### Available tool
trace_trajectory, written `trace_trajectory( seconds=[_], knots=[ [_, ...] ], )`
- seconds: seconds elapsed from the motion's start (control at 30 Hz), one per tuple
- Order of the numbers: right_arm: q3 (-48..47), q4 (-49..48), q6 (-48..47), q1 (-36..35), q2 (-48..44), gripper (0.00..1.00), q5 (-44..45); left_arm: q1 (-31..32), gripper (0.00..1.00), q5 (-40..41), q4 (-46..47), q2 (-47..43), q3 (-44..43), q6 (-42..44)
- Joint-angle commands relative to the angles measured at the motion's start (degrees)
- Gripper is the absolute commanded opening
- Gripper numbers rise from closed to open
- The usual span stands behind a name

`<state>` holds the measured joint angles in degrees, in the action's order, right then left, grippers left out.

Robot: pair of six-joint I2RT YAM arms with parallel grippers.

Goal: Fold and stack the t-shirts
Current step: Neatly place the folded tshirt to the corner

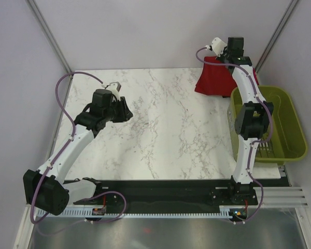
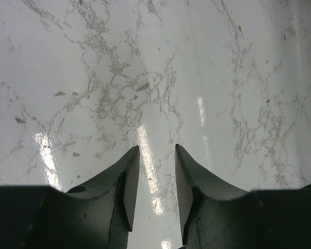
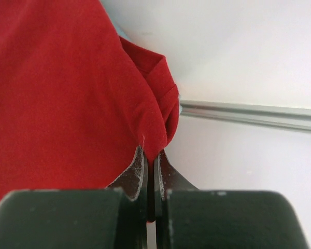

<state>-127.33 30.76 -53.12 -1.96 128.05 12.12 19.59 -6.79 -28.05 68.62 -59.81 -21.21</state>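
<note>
My right gripper should next move to its right in the top view, where the far corner of the table is, and let go of the fold of the t-shirt to cover the blue-grey sliver.
The dark red t-shirt [image 1: 215, 80] hangs at the table's far right corner, its lower part resting on the marble. My right gripper [image 1: 231, 56] is raised above it and shut on a fold of its edge; in the right wrist view the red cloth [image 3: 67, 93] is pinched between the closed jaws of the right gripper [image 3: 151, 155]. My left gripper [image 1: 125, 111] is open and empty, raised over the left middle of the table; the left wrist view shows the left gripper [image 2: 156, 150] over bare marble. The slate blue-grey t-shirt is out of view.
An olive-green slatted basket [image 1: 295, 129] stands at the table's right edge, beside and partly behind the right arm. The white marble tabletop [image 1: 171, 135] spans the workspace. Grey walls and a metal frame rail [image 3: 259, 114] close the back.
</note>
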Motion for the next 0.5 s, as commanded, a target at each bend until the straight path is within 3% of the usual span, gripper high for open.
trace_trajectory(
  seconds=[0.0,0.3,0.47],
  knots=[
    [-1.87,-5.01,-2.34,3.78,-4.48,0.0,-7.01,0.44,0.41,-1.83,2.48,-2.08,-0.39,-1.55],
    [-3.63,-5.88,-6.9,7.66,-1.67,0.0,-10.62,1.5,0.41,-0.07,2.39,-3.14,-0.31,-0.5],
    [-6.35,-15.63,-8.4,9.51,3.86,0.0,-11.5,2.99,0.42,1.6,2.04,-3.23,-0.22,0.03]
  ],
)
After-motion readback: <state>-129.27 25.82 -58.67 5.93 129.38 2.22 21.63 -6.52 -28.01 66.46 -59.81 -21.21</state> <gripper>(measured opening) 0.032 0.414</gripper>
